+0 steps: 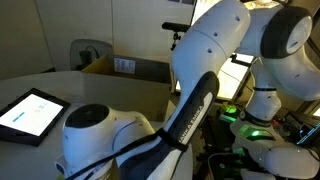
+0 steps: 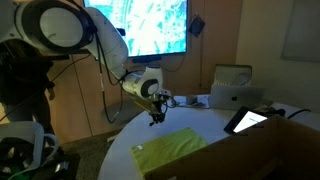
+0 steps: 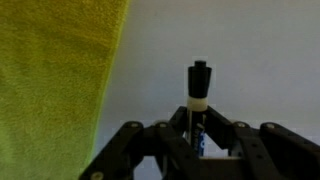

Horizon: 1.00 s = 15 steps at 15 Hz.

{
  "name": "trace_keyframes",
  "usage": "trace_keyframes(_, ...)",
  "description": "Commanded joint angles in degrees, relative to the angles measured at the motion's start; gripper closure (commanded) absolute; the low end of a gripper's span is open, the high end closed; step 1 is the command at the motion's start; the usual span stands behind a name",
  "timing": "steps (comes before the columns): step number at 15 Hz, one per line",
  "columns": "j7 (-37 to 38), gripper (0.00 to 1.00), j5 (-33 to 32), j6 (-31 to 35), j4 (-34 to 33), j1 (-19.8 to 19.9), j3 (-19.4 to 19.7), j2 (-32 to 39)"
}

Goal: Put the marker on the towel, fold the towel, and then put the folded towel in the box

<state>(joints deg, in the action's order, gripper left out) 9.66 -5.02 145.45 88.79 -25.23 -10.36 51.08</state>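
I will next move my gripper to the left in the wrist view and down onto the towel's side by the box [image 2: 178, 152]. The marker still hangs over bare table.
My gripper [image 3: 197, 135] is shut on a marker [image 3: 198, 95] with a black cap, white collar and blue label; the marker sticks out past the fingertips. A yellow-green towel [image 3: 55, 75] lies flat on the white table at the left of the wrist view, apart from the marker. In an exterior view the gripper [image 2: 155, 112] hangs over the table just beyond the towel's [image 2: 172, 150] far edge. The cardboard box [image 1: 130, 70] stands open at the back of the table in an exterior view; its corner also shows in the other exterior view [image 2: 290, 150].
A tablet [image 1: 30, 112] with a lit screen lies on the round white table [image 1: 90, 85]; it also shows in an exterior view [image 2: 248, 121]. A white device [image 2: 235, 88] stands behind it. The arm's body [image 1: 200, 90] blocks much of one exterior view.
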Motion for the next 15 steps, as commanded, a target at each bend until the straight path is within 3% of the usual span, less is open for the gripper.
trace_keyframes(1,-1.27,0.91,1.16,0.28,7.99,2.42,-0.09,-7.33)
trace_keyframes(7,0.55,0.91,-0.4,0.73,15.51,4.15,3.41,-11.77)
trace_keyframes(15,8.24,0.91,-7.49,2.39,17.65,1.37,13.27,-9.6)
